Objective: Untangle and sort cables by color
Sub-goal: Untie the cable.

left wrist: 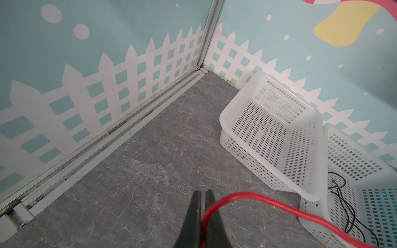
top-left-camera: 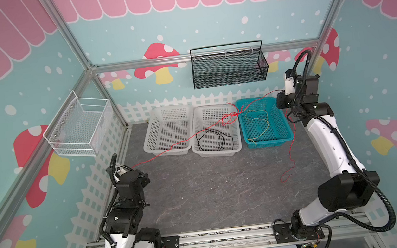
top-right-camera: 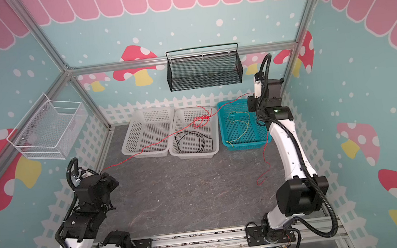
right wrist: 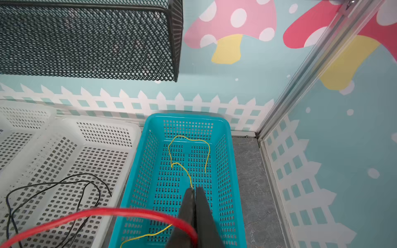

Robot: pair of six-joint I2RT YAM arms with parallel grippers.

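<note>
The left gripper should release the taut red cable next, close to where it is now. Only then will it swing toward the middle white basket's near edge (top-left-camera: pixel 218 153) (left wrist: pixel 330 231), which lies toward the right gripper.
A red cable (top-left-camera: pixel 184 141) runs taut through the air from my left gripper (top-left-camera: pixel 131 167) to my right gripper (top-left-camera: pixel 278 93). It has a knot (top-left-camera: pixel 235 114) above the middle white basket (top-left-camera: pixel 217 152). Both grippers are shut on it, as the left wrist view (left wrist: pixel 202 192) and the right wrist view (right wrist: pixel 194 189) show. A loose red tail (top-left-camera: pixel 291 155) hangs from the right gripper down to the table. A black cable (top-left-camera: pixel 215 139) lies coiled in the middle white basket. A yellow cable (top-left-camera: pixel 259 123) lies in the teal basket (top-left-camera: pixel 270 143).
An empty white basket (top-left-camera: pixel 168 153) stands left of the other two by the back wall. A black mesh basket (top-left-camera: pixel 229 68) hangs on the back wall and a white wire basket (top-left-camera: pixel 79 127) on the left wall. The grey tabletop (top-left-camera: pixel 212 191) spreads in front.
</note>
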